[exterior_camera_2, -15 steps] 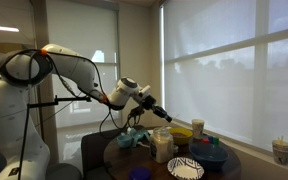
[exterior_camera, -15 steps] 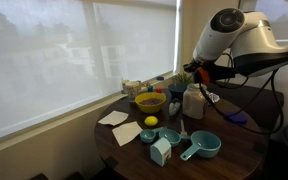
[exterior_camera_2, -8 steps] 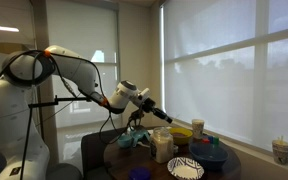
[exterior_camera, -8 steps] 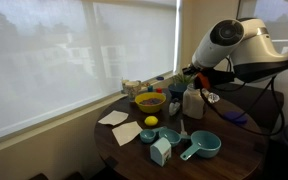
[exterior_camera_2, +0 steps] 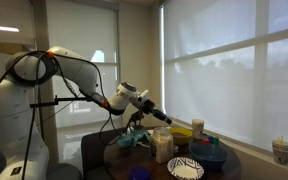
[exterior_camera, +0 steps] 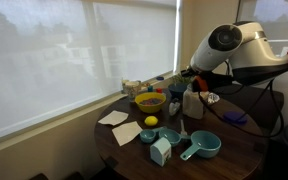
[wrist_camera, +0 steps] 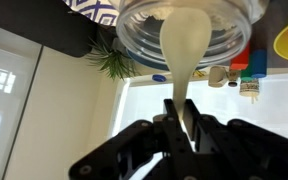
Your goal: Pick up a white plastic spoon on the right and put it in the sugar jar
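Observation:
My gripper lowers toward the clear sugar jar (exterior_camera: 192,101) next and releases the spoon's handle there, since the spoon's bowl already reaches over the sugar jar's opening.
My gripper (wrist_camera: 183,112) is shut on the handle of the white plastic spoon (wrist_camera: 184,50). In the wrist view the spoon's bowl reaches over the open mouth of the clear sugar jar (wrist_camera: 144,35). In both exterior views the gripper (exterior_camera: 200,80) (exterior_camera_2: 162,117) hangs just above the sugar jar (exterior_camera: 193,103) (exterior_camera_2: 163,147), which holds whitish-beige granules. The spoon itself is too small to make out in the exterior views.
On the round dark table (exterior_camera: 239,150) stand a yellow bowl (exterior_camera: 149,101), a lemon (exterior_camera: 151,122), teal measuring cups (exterior_camera: 203,145), a teal carton (exterior_camera: 161,151) and napkins (exterior_camera: 113,118). A patterned plate (exterior_camera_2: 185,167) lies at the table's front. Window blinds lie behind.
The arm has shifted slightly, bringing the gripper and spoon a little lower over the sugar jar.

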Motion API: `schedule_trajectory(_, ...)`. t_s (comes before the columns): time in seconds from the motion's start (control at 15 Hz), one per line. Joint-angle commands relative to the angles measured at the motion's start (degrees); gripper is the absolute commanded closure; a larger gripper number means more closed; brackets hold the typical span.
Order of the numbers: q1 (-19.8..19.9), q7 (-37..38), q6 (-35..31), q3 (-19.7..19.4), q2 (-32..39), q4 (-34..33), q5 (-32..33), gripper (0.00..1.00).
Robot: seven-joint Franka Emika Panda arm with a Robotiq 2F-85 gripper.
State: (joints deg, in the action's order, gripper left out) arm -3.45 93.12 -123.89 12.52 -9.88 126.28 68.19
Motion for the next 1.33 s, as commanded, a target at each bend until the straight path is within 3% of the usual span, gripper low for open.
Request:
schedule_trajectory(0.0, -2.27, -0.23, 2.08, -0.11, 0.59, 1.46, 2.52, 0.97)
schedule_trajectory(0.53, -5.55, 3.20, 8.49, 0.90, 1.43, 4.21, 2.92, 0.97)
schedule_trajectory(0.6, -5.59, 3.36, 8.88, 0.80, 1.36, 4.15, 3.06, 0.62)
schedule_trajectory(0.73, -5.52, 3.56, 9.55, 0.62, 1.03, 4.12, 3.51, 0.55)
schedule_trajectory(1.27, -5.48, 4.68, 10.33, -0.47, -0.61, 1.79, 5.80, 0.00)
